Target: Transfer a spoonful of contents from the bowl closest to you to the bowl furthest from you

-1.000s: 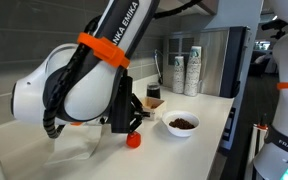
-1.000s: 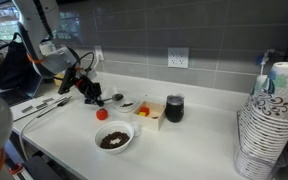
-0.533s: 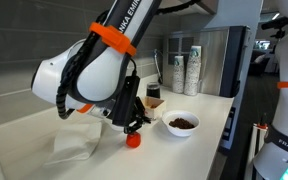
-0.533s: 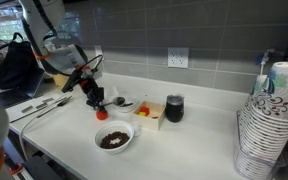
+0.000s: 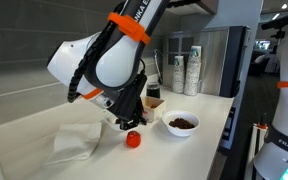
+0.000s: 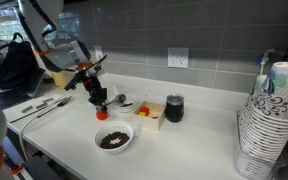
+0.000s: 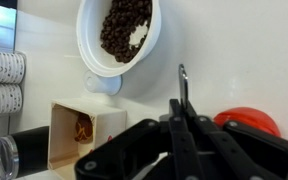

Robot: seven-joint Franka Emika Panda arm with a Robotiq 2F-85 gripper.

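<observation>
The gripper should rise and move over to the wooden box next, keeping hold of the spoon, since the spoon is still close to the white bowl and it's too early to release it.
My gripper is shut on a thin metal spoon whose end sticks out between the fingers. In both exterior views the gripper hangs just above a small red object, which shows at the right of the wrist view. A white bowl of dark coffee beans sits near the counter's front edge, at the top of the wrist view. The spoon's scoop end shows in the second exterior view.
A small wooden box and a black cup stand by the wall. Stacked paper cups stand at the counter's end. A white cloth lies beside the red object. A small white object lies near the box.
The arm has swung along the counter toward the white bowl; the gripper now sits over the red object. It stays shut on the spoon. The bowl and the red object have not moved.
</observation>
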